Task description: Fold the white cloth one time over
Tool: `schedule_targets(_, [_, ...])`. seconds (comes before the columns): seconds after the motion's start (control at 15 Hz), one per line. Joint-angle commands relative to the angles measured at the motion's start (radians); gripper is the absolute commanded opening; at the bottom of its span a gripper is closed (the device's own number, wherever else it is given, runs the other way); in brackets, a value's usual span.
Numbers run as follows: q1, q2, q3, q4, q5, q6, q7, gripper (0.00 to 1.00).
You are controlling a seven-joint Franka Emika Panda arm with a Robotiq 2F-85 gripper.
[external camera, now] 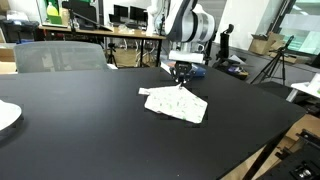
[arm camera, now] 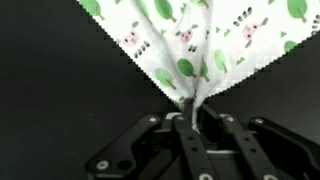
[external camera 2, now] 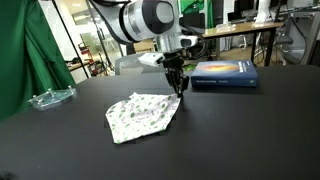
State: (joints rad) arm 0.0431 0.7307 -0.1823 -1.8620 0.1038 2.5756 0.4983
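Observation:
The cloth's opposite edge lies across the cloth from my gripper's fingers, so my gripper moves away from the blue book next and releases the corner of the cloth by that edge.
The white cloth lies on the black table, wrinkled, with a small printed pattern; it also shows in an exterior view. My gripper stands over the cloth's far edge and is shut on a corner of it. In the wrist view the fingers pinch a gathered corner of the white cloth, which fans out away from the jaws with green and pink print.
A blue book lies on the table just beyond the gripper. A clear glass dish sits at the table's left edge. A white round plate lies at the table edge. A grey chair stands behind the table.

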Motion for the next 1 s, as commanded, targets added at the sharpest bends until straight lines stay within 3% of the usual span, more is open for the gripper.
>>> schedule_targets(0.0, [0.020,-0.018,-0.017,-0.008,0.000,-0.008,0.031,0.03])
schedule_targets(0.33, [0.086,-0.120,-0.051,-0.090,-0.050,0.009,0.034,0.03])
schedule_targets(0.53, [0.124,-0.195,-0.037,-0.144,-0.079,-0.033,0.025,0.03])
schedule_targets(0.93, [0.106,-0.382,0.103,-0.288,-0.070,-0.296,-0.146,0.03])
